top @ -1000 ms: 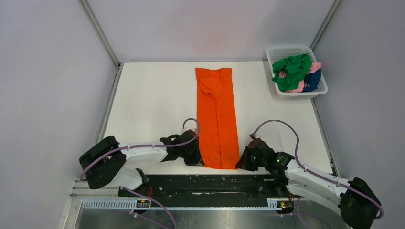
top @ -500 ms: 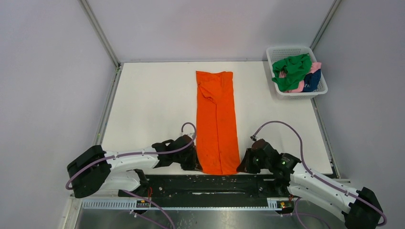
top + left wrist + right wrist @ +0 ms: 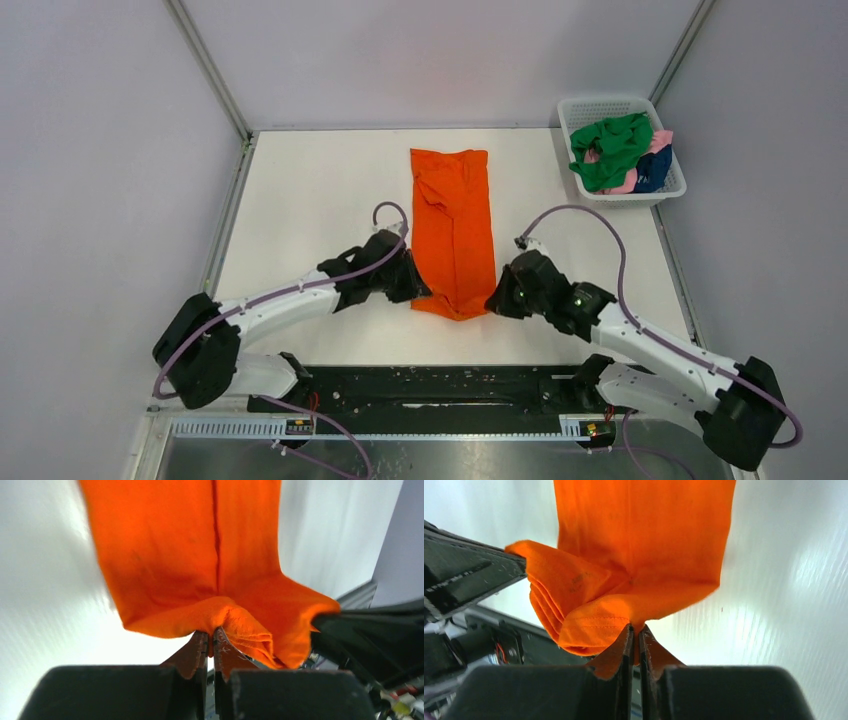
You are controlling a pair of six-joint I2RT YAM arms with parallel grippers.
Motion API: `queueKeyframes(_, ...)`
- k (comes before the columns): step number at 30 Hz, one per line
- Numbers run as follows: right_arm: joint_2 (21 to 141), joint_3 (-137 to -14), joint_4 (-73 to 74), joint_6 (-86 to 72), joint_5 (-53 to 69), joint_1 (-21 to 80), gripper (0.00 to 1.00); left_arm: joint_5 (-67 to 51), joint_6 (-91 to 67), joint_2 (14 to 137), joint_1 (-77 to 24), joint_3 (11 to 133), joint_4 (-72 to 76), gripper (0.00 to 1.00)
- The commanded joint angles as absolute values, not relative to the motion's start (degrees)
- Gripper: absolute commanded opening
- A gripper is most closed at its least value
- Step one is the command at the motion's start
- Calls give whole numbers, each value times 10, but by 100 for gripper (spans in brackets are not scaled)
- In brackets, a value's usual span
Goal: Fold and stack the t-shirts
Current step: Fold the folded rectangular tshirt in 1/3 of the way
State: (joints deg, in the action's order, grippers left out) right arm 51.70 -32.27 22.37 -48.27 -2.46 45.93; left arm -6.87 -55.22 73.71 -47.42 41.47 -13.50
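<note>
The t-shirt's corner goes outward with my right gripper next, for release atop the folded t-shirt's far half [image 3: 480, 208]. That half lies outward of the gripper, since the folded t-shirt stretches long.
An orange t-shirt [image 3: 455, 225], folded into a long strip, lies down the middle of the white table. My left gripper [image 3: 418, 291] is shut on its near left corner, and my right gripper [image 3: 492, 301] is shut on its near right corner. Both corners are lifted, so the near hem sags between them. In the left wrist view the orange cloth [image 3: 200, 570] is pinched in the left gripper [image 3: 212, 636]. The right wrist view shows the hem [image 3: 624, 580] pinched in the right gripper [image 3: 636, 630]. Green [image 3: 610, 150], pink [image 3: 622, 184] and navy [image 3: 654, 168] t-shirts lie in a basket.
The white mesh basket [image 3: 603, 108] stands at the table's far right corner. A black rail [image 3: 440, 385] runs along the near edge between the arm bases. Grey walls close the table's left, back and right sides.
Both grippers have lifted the shirt's near end and carried it away from the near edge, toward the far end. The flat strip now looks shorter.
</note>
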Motion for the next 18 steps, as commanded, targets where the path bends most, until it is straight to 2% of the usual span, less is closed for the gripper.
queueKeyframes(1,592,-394,189,-433,-53,412,3,-68,-516,772,-419,469,-130,0)
queueKeyframes(6,676,-442,149,-414,-8,341,1,-28,-481,823,-374,521,-150,0)
queueKeyframes(18,855,-577,114,-382,21,271,2,-40,-434,963,-298,648,-175,0)
